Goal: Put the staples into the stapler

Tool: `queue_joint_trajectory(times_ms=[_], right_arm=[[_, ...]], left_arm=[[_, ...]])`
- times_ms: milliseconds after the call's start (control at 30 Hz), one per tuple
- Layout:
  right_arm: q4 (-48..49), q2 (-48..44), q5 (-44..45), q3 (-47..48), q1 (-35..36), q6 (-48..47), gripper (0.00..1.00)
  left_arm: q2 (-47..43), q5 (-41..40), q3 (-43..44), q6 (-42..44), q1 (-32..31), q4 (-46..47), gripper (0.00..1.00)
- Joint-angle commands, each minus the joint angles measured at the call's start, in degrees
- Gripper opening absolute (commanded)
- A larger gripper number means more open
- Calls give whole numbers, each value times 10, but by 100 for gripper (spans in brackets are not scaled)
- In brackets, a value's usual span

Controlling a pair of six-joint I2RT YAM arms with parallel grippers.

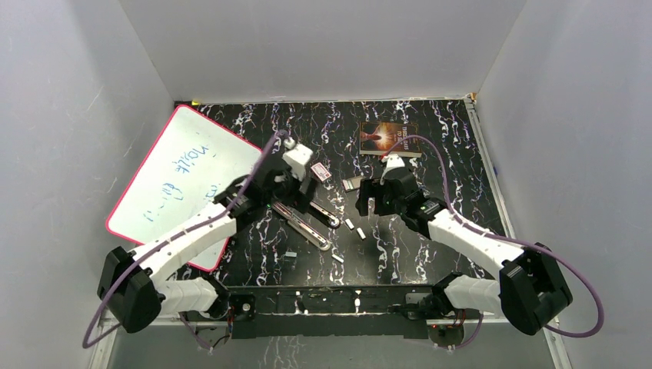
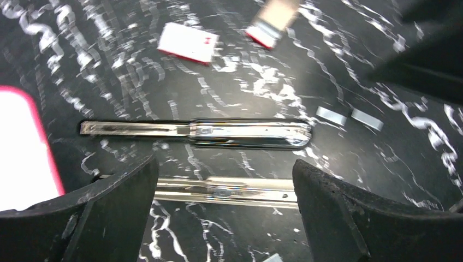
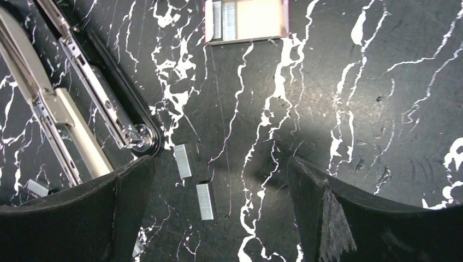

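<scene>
The staple past the stapler's near end has open tabletop around it, and I need to turn my right gripper and bring it back and down to straddle the staple next.
Two staplers, one black and one cream, lie swung open flat on the black marbled table, side by side. My left gripper hovers open over the cream stapler, a finger past each side; in the top view it is the left gripper. Two loose staples lie just right of the black stapler's end. My right gripper stands open above them, holding nothing; from above it is the right gripper. More staples lie nearer the bases.
A small staple box and an open box tray lie behind the staplers. A pink-edged whiteboard covers the left of the table. A dark book lies at the back. White walls enclose the table.
</scene>
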Motion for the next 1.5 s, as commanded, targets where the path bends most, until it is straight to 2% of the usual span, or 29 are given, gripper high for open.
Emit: queue_joint_trajectory(times_ms=[0, 133, 267, 433, 533, 667, 767, 900, 1100, 1467], right_arm=[[0, -13, -46, -1, -1, -17, 98], [-2, -10, -51, -9, 17, -28, 98], [-16, -7, -6, -4, 82, -44, 97], [-18, -1, 10, -16, 151, -49, 92], [-22, 17, 21, -16, 195, -51, 87], [32, 42, -64, -34, 251, -106, 75], [27, 83, -65, -20, 280, -114, 68], [10, 112, -51, -4, 292, -112, 60], [-18, 127, -34, 12, 299, -106, 54], [-82, 148, 6, 44, 314, -100, 51]], left_arm=[[-10, 88, 24, -84, 139, -10, 92], [7, 119, 37, -102, 192, -26, 92], [24, 127, 46, -112, 200, -36, 93], [47, 143, 69, -122, 201, -60, 93], [45, 152, 71, -127, 201, -59, 93], [32, 146, 63, -114, 201, -50, 95], [23, 147, 52, -114, 201, -44, 96], [18, 152, 43, -113, 201, -46, 96], [19, 152, 42, -111, 201, -45, 96], [20, 154, 37, -108, 201, -43, 96]])
